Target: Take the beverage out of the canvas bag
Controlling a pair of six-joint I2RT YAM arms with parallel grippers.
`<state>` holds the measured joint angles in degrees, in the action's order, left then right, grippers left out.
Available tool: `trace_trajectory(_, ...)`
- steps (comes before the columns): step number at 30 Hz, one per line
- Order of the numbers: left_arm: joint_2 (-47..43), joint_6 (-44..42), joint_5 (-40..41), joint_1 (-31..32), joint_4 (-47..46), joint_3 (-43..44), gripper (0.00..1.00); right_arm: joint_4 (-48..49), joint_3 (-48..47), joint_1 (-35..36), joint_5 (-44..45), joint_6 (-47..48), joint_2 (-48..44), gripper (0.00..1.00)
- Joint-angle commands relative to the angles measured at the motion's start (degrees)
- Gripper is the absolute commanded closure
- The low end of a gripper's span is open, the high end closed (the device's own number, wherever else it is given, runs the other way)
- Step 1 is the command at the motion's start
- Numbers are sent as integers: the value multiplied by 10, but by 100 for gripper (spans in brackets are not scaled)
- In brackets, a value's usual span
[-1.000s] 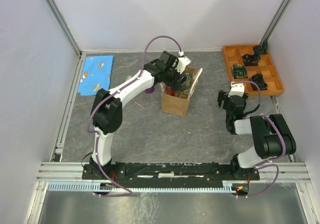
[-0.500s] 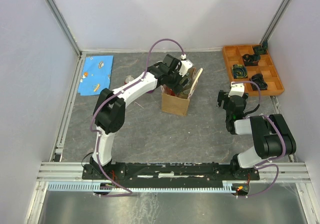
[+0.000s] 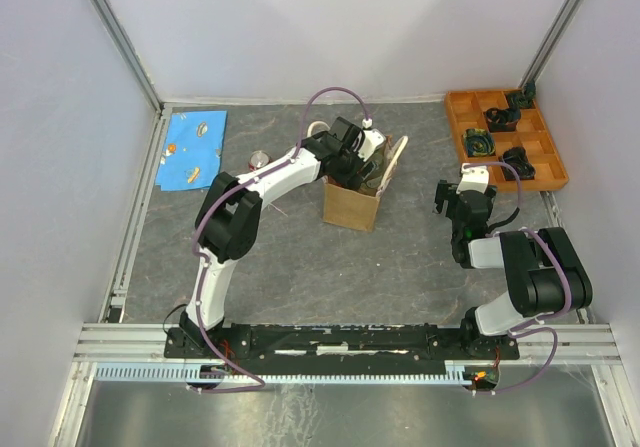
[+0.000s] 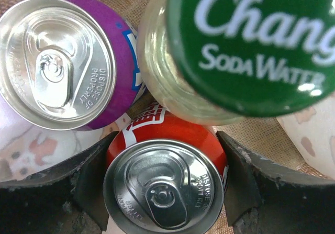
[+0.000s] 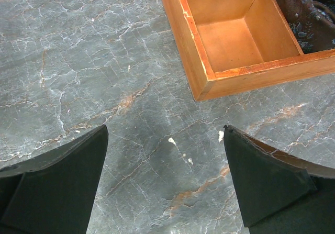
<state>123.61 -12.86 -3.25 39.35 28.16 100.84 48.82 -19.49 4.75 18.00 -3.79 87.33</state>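
I should next lift my left gripper, move it left in the top view, lower the red can [image 4: 165,189] and let go on the bare tabletop beside the bag.
The tan canvas bag [image 3: 350,205] with cream handles stands upright mid-table. My left gripper [image 3: 353,167] reaches down into its open top. In the left wrist view the gripper [image 4: 167,140] has a red can [image 4: 165,189] between its jaws, and both fingers lie against the can's sides. A purple can [image 4: 57,61] and a green-capped soda water bottle [image 4: 251,40] stand beside it on the burlap lining [image 4: 259,134]. My right gripper [image 3: 447,195] hovers open and empty over the grey table [image 5: 166,134].
An orange compartment tray [image 3: 505,137] holding dark objects sits at the back right; its corner [image 5: 209,82] shows just ahead of the right gripper. A blue cloth [image 3: 193,147] lies at the back left. A red can [image 3: 260,158] and a purple can [image 3: 317,128] stand left of the bag.
My left arm has swung further over the bag and lowered its gripper into it, uncovering the red can behind. The right arm has not moved.
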Motion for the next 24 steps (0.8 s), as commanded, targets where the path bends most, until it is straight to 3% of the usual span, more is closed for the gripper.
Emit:
trace_trajectory(1,7,-1,-20,5,9,-7,53,18,-10,-2,3,-3,-7,1)
trace_trajectory(5,0,-6,-13,5,5,-3,66,18,-10,-2,3,-4,-8,1)
trace_trajectory(10,-11,-5,-10,5,0,4,96,18,-10,-2,3,-4,-7,1)
trace_trajectory(24,-102,-16,-26,11,43,107,97,18,-10,-2,3,-4,-7,1)
